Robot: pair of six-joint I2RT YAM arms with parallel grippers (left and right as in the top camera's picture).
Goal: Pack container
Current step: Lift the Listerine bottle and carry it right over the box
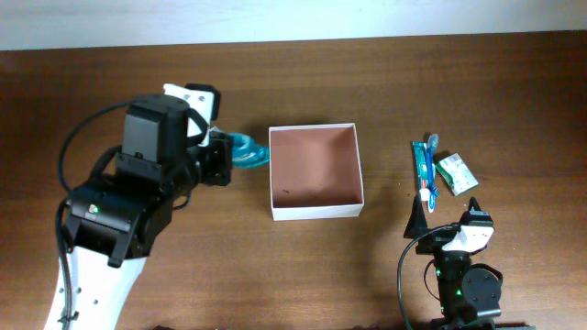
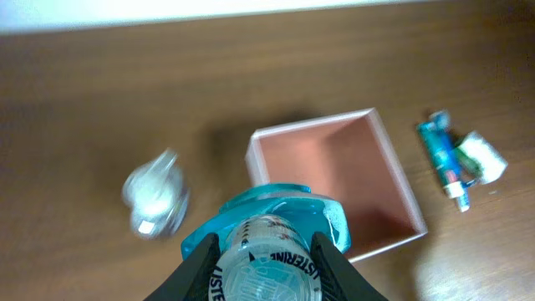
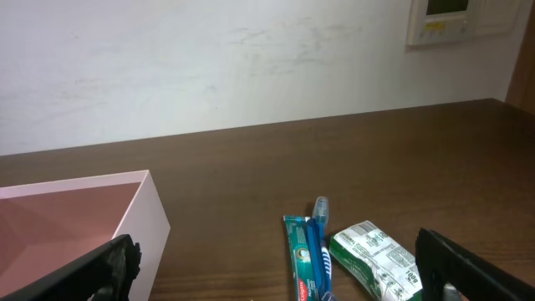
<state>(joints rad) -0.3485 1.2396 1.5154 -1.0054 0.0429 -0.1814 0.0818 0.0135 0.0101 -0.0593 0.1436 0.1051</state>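
The left gripper will next move outward across, go down and let go of it, as the container's empty far corner (image 1: 286, 144) (image 2: 277, 152) nearest the bottle is below, to the gripper's right in the overhead view.
The container (image 1: 315, 212) is a shallow white box with a reddish-brown inside, standing mid-table with nothing in it. Just left of it, my left gripper (image 1: 229, 154) is shut on a blue mouthwash bottle (image 1: 248, 151). In the left wrist view the bottle (image 2: 272, 251) fills the space between the black fingers (image 2: 196, 272), hanging above the near-left corner of the container (image 2: 313, 124). My right gripper (image 1: 447, 215) stands open low at the right, with nothing between its fingers (image 3: 468, 267). The container's wall (image 3: 146, 221) shows at its left.
A toothpaste tube (image 1: 422, 170) with a blue toothbrush (image 3: 319, 242) lying on it sits right of the box, beside a green-and-white packet (image 1: 454, 172). A blurred silvery object (image 2: 155, 196) lies on the table left of the box.
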